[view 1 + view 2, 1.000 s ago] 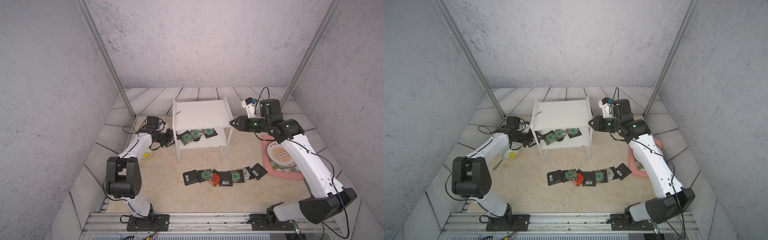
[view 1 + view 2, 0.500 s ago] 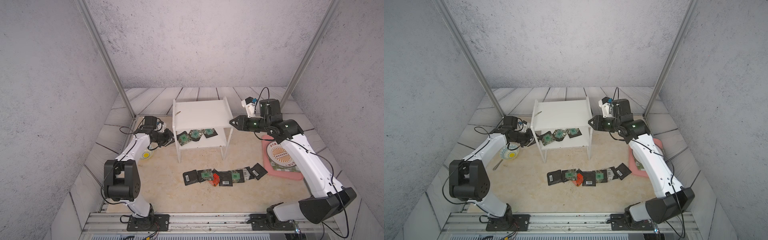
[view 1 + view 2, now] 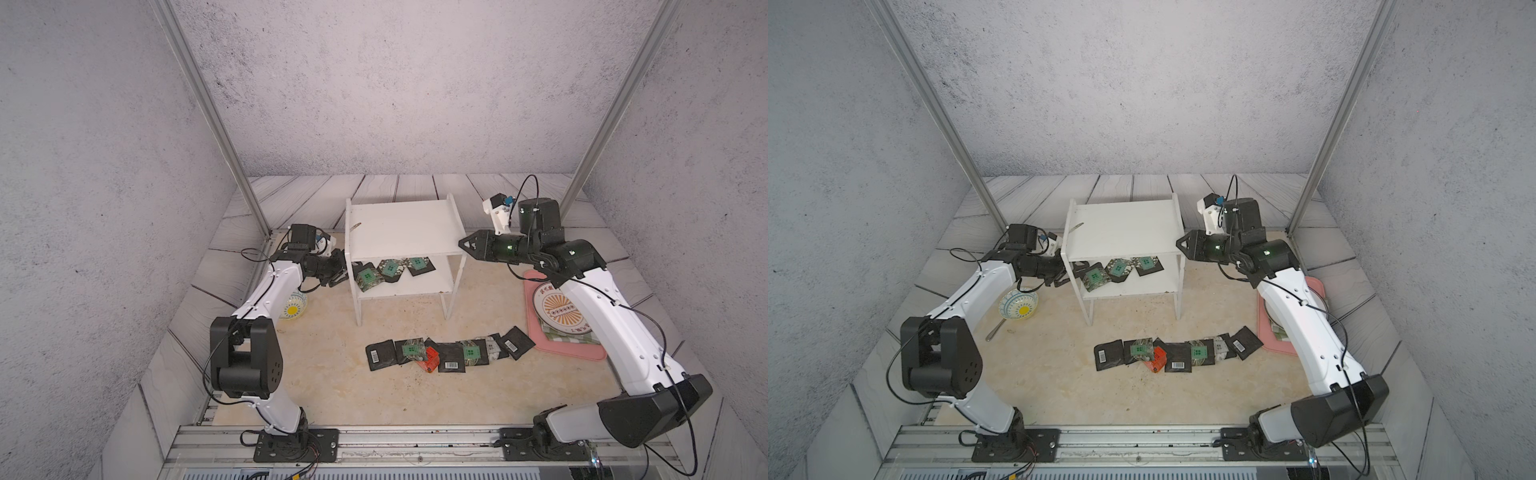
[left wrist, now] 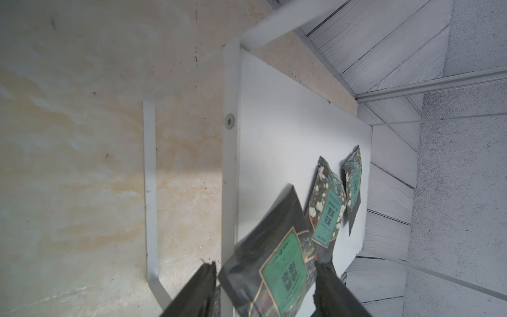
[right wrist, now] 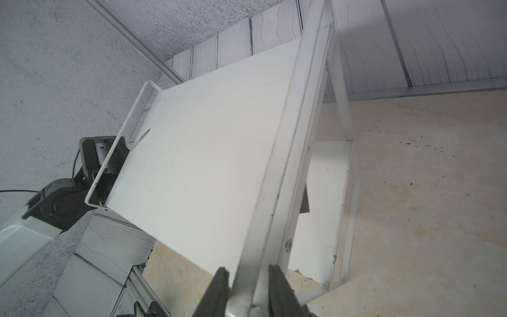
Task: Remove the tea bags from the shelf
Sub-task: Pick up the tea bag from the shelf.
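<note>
My left gripper pushes farther in over the shelf's lower board (image 4: 274, 123) next and closes there, since the nearest tea bag's outer edge (image 4: 252, 293) lies between its open fingers.
The white shelf (image 3: 401, 226) (image 3: 1121, 228) stands mid-table. Three tea bags lie on its lower board (image 4: 274, 123) in both top views: one near the left edge (image 3: 368, 277) (image 3: 1095, 276), one in the middle (image 3: 390, 268), one to the right (image 3: 417, 262). My left gripper (image 3: 343, 270) (image 4: 264, 271) reaches in from the shelf's left side. It is open, and the nearest tea bag (image 4: 274, 247) sits between its fingers with a gap on one side. My right gripper (image 3: 462, 245) (image 5: 248, 271) is shut on the shelf's right side rail (image 5: 288, 164).
Several tea bags (image 3: 449, 353) lie in a row on the table in front of the shelf, one of them red-orange (image 3: 430, 359). A pink tray (image 3: 573, 351) holding a plate (image 3: 561, 307) lies under my right arm. A bowl (image 3: 1018, 305) and a spoon (image 3: 994, 330) sit beside my left arm.
My left gripper's jaws have widened round the nearest tea bag, which has slid a little toward the shelf's left edge. The right arm has not moved.
</note>
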You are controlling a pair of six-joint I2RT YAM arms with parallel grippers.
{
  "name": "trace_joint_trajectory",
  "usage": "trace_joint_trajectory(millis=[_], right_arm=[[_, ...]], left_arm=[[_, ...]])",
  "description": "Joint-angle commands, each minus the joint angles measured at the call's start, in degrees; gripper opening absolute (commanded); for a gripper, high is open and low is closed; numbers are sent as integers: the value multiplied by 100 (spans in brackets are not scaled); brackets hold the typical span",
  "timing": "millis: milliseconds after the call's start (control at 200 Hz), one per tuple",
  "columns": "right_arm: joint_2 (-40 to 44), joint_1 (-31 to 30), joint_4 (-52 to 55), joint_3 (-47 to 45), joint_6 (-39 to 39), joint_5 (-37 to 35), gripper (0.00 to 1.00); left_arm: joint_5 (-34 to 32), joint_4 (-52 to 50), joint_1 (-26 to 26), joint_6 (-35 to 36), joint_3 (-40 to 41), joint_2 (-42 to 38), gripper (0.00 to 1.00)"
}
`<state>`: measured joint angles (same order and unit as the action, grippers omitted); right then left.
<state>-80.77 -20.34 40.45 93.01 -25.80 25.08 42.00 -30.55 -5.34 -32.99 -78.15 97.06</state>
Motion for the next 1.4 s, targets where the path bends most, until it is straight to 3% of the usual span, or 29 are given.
trace_joint_trajectory(millis=[0, 160, 500, 971, 1396], right_arm=[[54, -23, 226, -117, -48, -30, 29], [36, -15, 218, -113, -45, -30, 28], [71, -16, 183, -169, -65, -36, 29], [106, -21, 113, -240, -100, -3, 29], [114, -14, 96, -218, -85, 14, 29]], left_arm=[[74, -13, -103, 58, -93, 224, 63], [8, -56, -125, 116, -21, 249, 60], [-126, -206, 92, 241, 280, -94, 31], [-154, -379, 488, 226, 433, -658, 5], [-521, -668, 1074, 103, 791, -1661, 0]])
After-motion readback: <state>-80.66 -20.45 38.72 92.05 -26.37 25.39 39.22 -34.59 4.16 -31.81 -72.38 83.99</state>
